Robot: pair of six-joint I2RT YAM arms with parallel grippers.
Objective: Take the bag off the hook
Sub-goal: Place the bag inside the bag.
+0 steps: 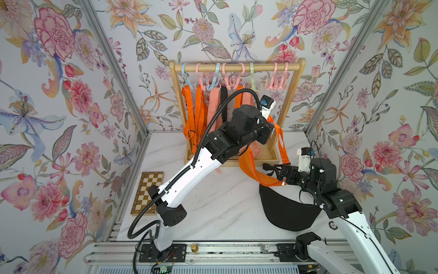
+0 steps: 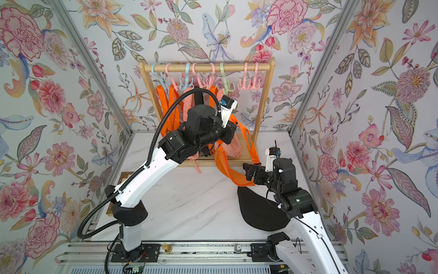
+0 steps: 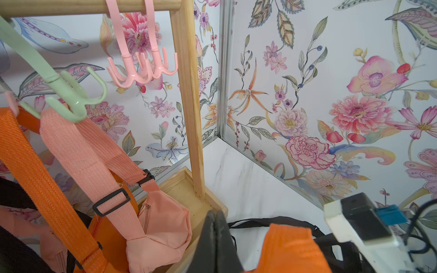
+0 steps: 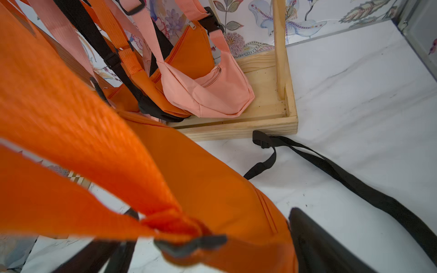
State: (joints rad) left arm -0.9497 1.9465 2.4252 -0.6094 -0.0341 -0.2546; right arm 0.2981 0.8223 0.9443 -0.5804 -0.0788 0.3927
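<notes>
My right gripper moves farther outward and down onto the end next and then closes, since the orange bag's sagging end still lies beyond the tips of its open fingers.
An orange bag hangs free of the wooden rack, sagging in front of the rack's base. Its strap runs up to my left wrist. My left gripper is shut, fingers pressed together with nothing showing between them; the orange strap lies right beside it. My right gripper is open, and the orange bag fills the gap between its fingers. A green hook carries a pink bag's strap. Two pink hooks hang bare.
Several orange, pink and black bags hang on the rack's left half. A black bag lies on the marble table under my right arm, its strap trailing toward the rack base. A chessboard sits at the left edge.
</notes>
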